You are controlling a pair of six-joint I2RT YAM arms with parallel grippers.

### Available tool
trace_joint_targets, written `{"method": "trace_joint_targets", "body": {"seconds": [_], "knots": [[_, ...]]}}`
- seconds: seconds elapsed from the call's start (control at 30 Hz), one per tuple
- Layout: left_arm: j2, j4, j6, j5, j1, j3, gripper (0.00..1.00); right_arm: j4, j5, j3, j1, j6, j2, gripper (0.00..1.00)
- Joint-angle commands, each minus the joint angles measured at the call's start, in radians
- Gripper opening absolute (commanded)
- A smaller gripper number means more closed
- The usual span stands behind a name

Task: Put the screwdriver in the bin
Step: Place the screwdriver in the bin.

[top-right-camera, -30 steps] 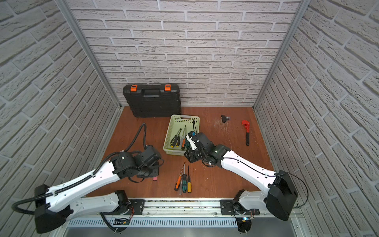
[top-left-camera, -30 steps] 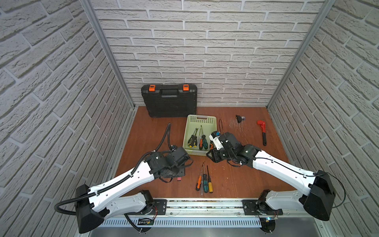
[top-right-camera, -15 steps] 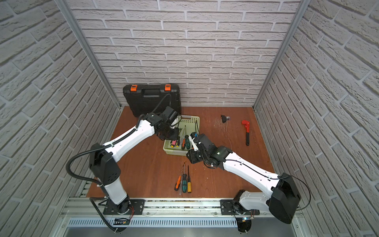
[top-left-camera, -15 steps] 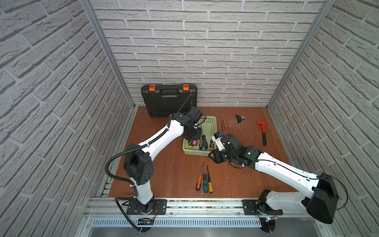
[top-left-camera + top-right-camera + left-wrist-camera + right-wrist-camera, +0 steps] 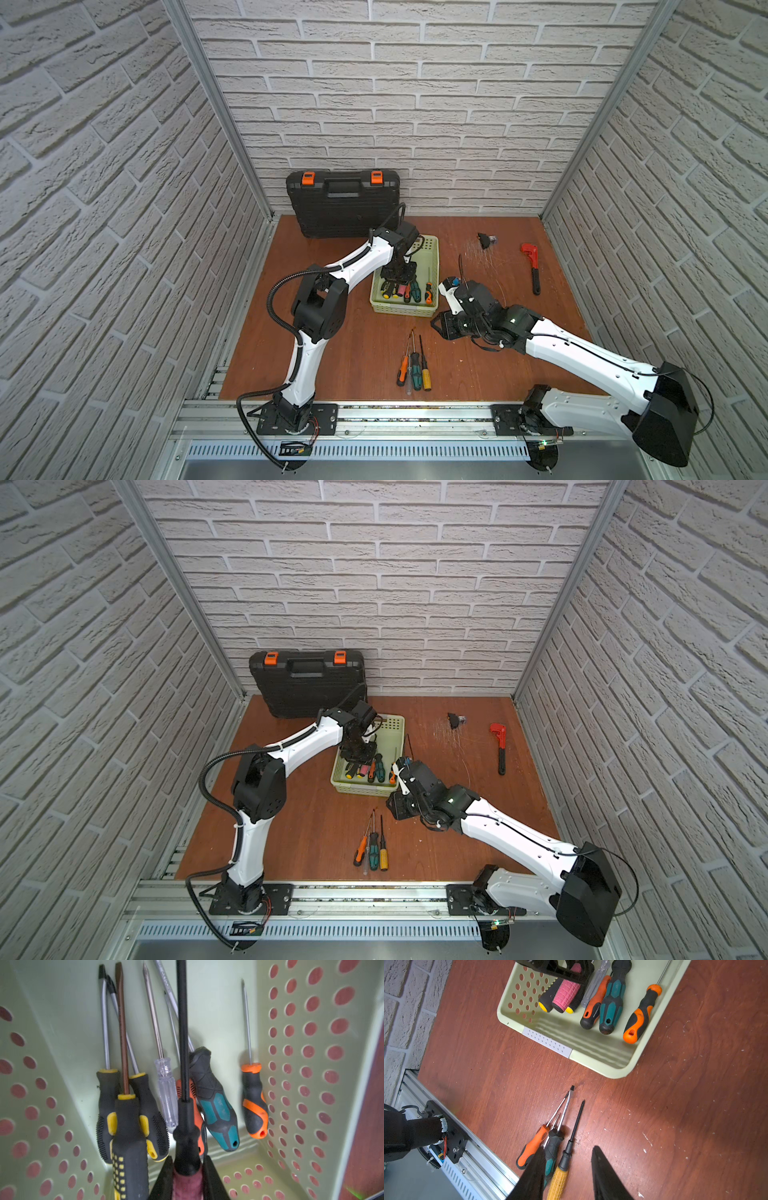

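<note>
The pink-handled screwdriver [image 5: 186,1185] goes down a little in my left gripper next, toward the clear and orange handles below, and is released, since it's inside the bin.
The pale green bin [image 5: 434,266] [image 5: 400,723] [image 5: 600,1068] [image 5: 311,1047] stands mid-table and holds several screwdrivers. My left gripper [image 5: 187,1164] [image 5: 398,275] [image 5: 357,754] reaches down inside it, shut on a pink-handled screwdriver [image 5: 186,1185] [image 5: 566,995] with a black shaft; the handle lies among yellow-and-black handles. My right gripper [image 5: 568,1150] [image 5: 442,326] [image 5: 395,806] hangs open over the table beside the bin's near corner, nothing between its fingers. Below it lie three screwdrivers [image 5: 560,1142] [image 5: 414,368] [image 5: 372,850] with orange, teal and yellow handles.
A black toolcase [image 5: 343,203] with orange latches leans on the back wall behind the bin. A red pipe wrench [image 5: 532,266] and a small black part [image 5: 484,240] lie at the back right. Brick walls close in three sides.
The left arm swung from the near left of the table up and over into the bin with the pink-handled screwdriver. The right gripper shifted slightly toward the table's near side.
</note>
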State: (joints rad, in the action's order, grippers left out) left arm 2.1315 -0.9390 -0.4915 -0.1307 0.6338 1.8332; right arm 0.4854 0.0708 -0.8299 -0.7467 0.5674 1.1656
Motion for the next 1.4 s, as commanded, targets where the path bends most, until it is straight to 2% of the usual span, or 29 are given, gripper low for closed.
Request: {"method": "trace_joint_targets", "body": {"seconds": [0.0, 0.23, 0.5, 0.77, 0.87, 1.0, 1.37], "knots": [[0.012, 0.035, -0.011, -0.03, -0.006, 0.007, 0.12, -0.048, 0.023, -0.013, -0.005, 0.007, 0.033, 0.39], [0.019, 0.051, -0.034, -0.01, -0.009, -0.033, 0.16, -0.048, 0.017, 0.018, -0.006, 0.016, 0.017, 0.39], [0.025, 0.094, -0.072, -0.076, -0.009, -0.048, 0.19, -0.053, 0.02, 0.015, -0.006, 0.017, 0.023, 0.39], [0.04, 0.096, -0.129, -0.069, -0.011, -0.057, 0.22, -0.039, 0.018, -0.002, -0.01, 0.005, 0.014, 0.39], [0.036, 0.117, -0.146, -0.078, -0.01, -0.071, 0.32, -0.036, 0.017, 0.001, -0.011, 0.004, 0.009, 0.39], [0.001, 0.123, -0.151, -0.05, -0.01, -0.086, 0.42, -0.026, 0.018, -0.001, -0.01, 0.001, 0.002, 0.4], [-0.208, 0.136, -0.144, -0.028, -0.009, -0.165, 0.44, 0.041, 0.004, -0.008, -0.029, 0.032, -0.006, 0.42]]}}
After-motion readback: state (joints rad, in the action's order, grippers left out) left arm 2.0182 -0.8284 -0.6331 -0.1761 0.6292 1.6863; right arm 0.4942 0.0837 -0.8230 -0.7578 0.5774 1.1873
